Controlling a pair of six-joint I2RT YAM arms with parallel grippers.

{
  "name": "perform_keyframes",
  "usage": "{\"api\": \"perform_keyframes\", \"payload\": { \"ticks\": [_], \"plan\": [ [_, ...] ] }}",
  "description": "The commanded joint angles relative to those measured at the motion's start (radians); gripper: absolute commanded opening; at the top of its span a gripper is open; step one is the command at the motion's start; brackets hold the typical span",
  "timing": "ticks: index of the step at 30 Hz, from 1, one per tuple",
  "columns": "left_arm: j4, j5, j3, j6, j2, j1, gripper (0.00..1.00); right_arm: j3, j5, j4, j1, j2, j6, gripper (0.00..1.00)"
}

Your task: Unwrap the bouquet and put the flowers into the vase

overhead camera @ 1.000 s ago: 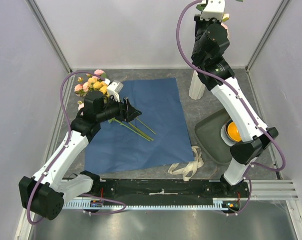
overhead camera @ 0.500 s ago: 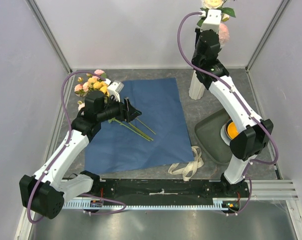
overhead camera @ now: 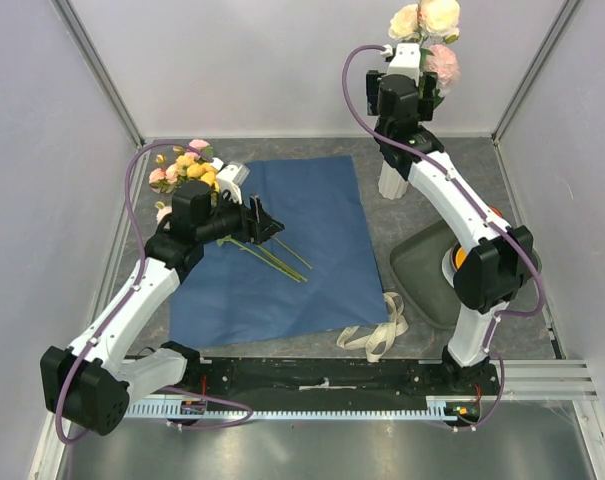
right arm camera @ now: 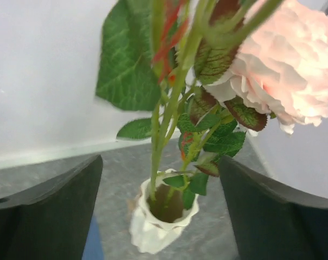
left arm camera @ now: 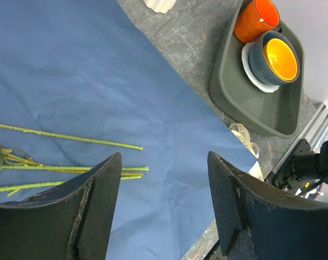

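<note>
The nearest stem's leafy end gets my left gripper next, which comes down to the left in the top view, turning so the fingers straddle the sideways-lying stem.
The bouquet lies undone: its blue paper (overhead camera: pixel 302 230) is spread flat and the cream ribbon (overhead camera: pixel 377 335) lies off it. Cream and pink flowers (overhead camera: pixel 427 28) stand with their stems (right arm camera: pixel 164 124) in the white ribbed vase (right arm camera: pixel 158 227), also seen from above (overhead camera: pixel 390 180). My right gripper (right arm camera: pixel 159 162) is open high above the vase, a finger on each side of the stems. More flowers (overhead camera: pixel 187 170) lie at the paper's left edge, green stems (left arm camera: pixel 71 138) across the sheet. My left gripper (left arm camera: pixel 164 157) hovers open just past the stem ends.
A dark grey tray (overhead camera: pixel 422 275) at the right holds an orange cup (left arm camera: pixel 256 19) and a blue bowl with a yellow inside (left arm camera: pixel 275 54). Walls enclose the table on three sides. The right arm reaches over the tray.
My right gripper has opened and let go of the flowers, which now stand lower in the vase. The right arm has swung left. The left arm has hardly moved.
</note>
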Motion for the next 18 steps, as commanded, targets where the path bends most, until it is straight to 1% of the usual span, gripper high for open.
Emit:
{"api": "perform_keyframes", "payload": {
  "ticks": [1,2,5,6,7,9,10,12,13,14,15,16,18],
  "plan": [
    [0.013,-0.004,0.022,0.037,0.001,-0.006,0.72,0.116,0.031,-0.194,-0.004,0.011,0.050,0.98],
    [0.013,-0.003,0.022,0.034,0.000,-0.006,0.72,0.170,0.034,-0.245,-0.004,0.014,0.063,0.98],
    [0.013,-0.003,0.022,0.032,0.003,-0.002,0.73,0.245,0.040,-0.436,-0.004,0.018,0.149,0.98],
    [0.011,-0.003,0.025,0.029,0.004,-0.004,0.73,0.253,0.037,-0.517,-0.005,0.013,0.198,0.98],
    [0.007,-0.004,0.027,0.029,0.004,-0.002,0.74,0.239,0.011,-0.546,-0.004,-0.013,0.221,0.98],
    [0.005,-0.015,0.025,0.026,0.009,-0.004,0.75,0.183,-0.003,-0.579,-0.005,-0.060,0.272,0.98],
    [0.005,-0.018,0.025,0.025,0.009,-0.002,0.78,0.107,-0.026,-0.580,-0.004,-0.120,0.319,0.98],
    [0.002,-0.027,0.028,0.023,0.015,-0.002,0.79,0.042,-0.101,-0.589,-0.001,-0.171,0.365,0.98],
    [0.000,-0.030,0.030,0.023,0.017,-0.001,0.79,-0.024,-0.138,-0.589,0.002,-0.214,0.398,0.98],
    [0.000,-0.039,0.028,0.025,0.017,-0.001,0.79,-0.061,-0.210,-0.586,0.008,-0.234,0.410,0.98],
    [0.000,-0.046,0.027,0.025,0.015,-0.002,0.79,-0.098,-0.254,-0.572,0.022,-0.254,0.419,0.98],
    [0.000,-0.049,0.028,0.023,0.015,-0.002,0.79,-0.177,-0.290,-0.567,0.033,-0.286,0.435,0.98],
    [-0.001,-0.073,0.028,0.005,0.018,-0.001,0.79,-0.254,-0.365,-0.547,0.082,-0.315,0.453,0.98]
  ]
}}
